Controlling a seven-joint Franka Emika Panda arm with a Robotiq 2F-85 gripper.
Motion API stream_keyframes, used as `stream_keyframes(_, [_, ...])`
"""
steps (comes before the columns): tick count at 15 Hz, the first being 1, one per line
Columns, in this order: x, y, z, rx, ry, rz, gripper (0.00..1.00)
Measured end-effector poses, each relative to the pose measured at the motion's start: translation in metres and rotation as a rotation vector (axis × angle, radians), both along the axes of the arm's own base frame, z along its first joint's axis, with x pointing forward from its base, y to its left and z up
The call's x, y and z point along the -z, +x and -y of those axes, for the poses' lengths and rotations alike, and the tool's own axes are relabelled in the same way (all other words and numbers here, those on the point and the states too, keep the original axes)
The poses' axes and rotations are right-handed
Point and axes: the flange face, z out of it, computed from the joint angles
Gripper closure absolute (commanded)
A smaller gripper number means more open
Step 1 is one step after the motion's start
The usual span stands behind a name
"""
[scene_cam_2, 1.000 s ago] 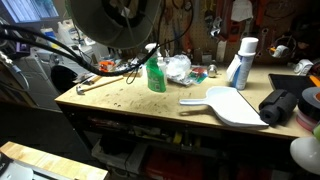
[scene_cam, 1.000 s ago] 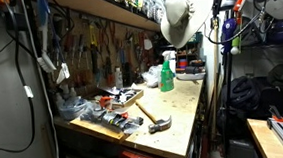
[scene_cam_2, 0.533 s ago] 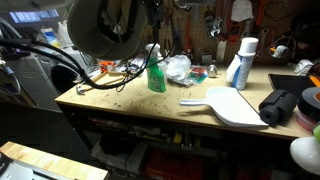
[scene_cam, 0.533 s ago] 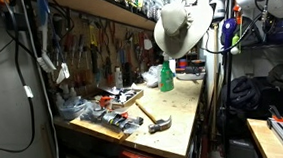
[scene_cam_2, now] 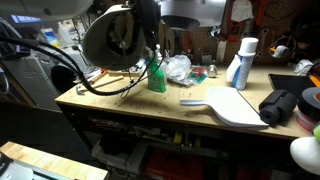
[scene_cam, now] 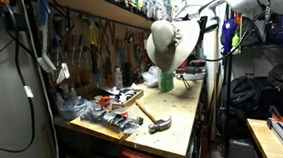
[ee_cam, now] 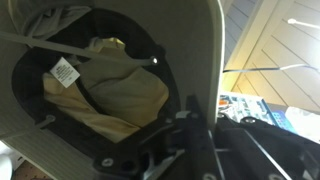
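Note:
The hat (scene_cam: 169,42) still hangs above the workbench, so the robot's gripper will move down and outward, turning, to the green spray bottle (scene_cam: 166,75) and release the hat's edge against it.
My gripper (ee_cam: 186,112) is shut on the brim of a pale grey-beige wide-brimmed hat (ee_cam: 110,70). The wrist view looks into the crown, where a white label and tan lining show. In both exterior views the hat (scene_cam: 169,42) (scene_cam_2: 115,45) hangs in the air above the wooden workbench (scene_cam_2: 130,100), brim tilted on edge. The gripper (scene_cam: 200,27) holds it at the brim's side, with the arm reaching in from above. A green spray bottle (scene_cam: 166,75) (scene_cam_2: 156,73) stands on the bench just below and behind the hat.
A hammer (scene_cam: 156,119) (scene_cam_2: 88,85) lies near the bench edge. A white dustpan (scene_cam_2: 225,103), a white spray can (scene_cam_2: 243,60), a black bundle (scene_cam_2: 280,105) and crumpled plastic (scene_cam_2: 178,67) are on the bench. Tool clutter (scene_cam: 103,104) and cables (scene_cam_2: 60,60) sit at one end.
The hat, held in the gripper, has come down and moved over the bench toward the green bottle, swinging away from the nearer exterior camera.

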Motion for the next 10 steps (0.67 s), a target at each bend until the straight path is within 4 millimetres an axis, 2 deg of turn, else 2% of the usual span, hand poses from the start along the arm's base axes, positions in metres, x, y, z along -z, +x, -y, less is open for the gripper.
stream_keyframes(5, [0.025,0.020,-0.004,0.118,-0.037,0.021,0.99])
stream_keyframes(10, [0.037,0.014,0.009,0.185,-0.088,0.021,0.99])
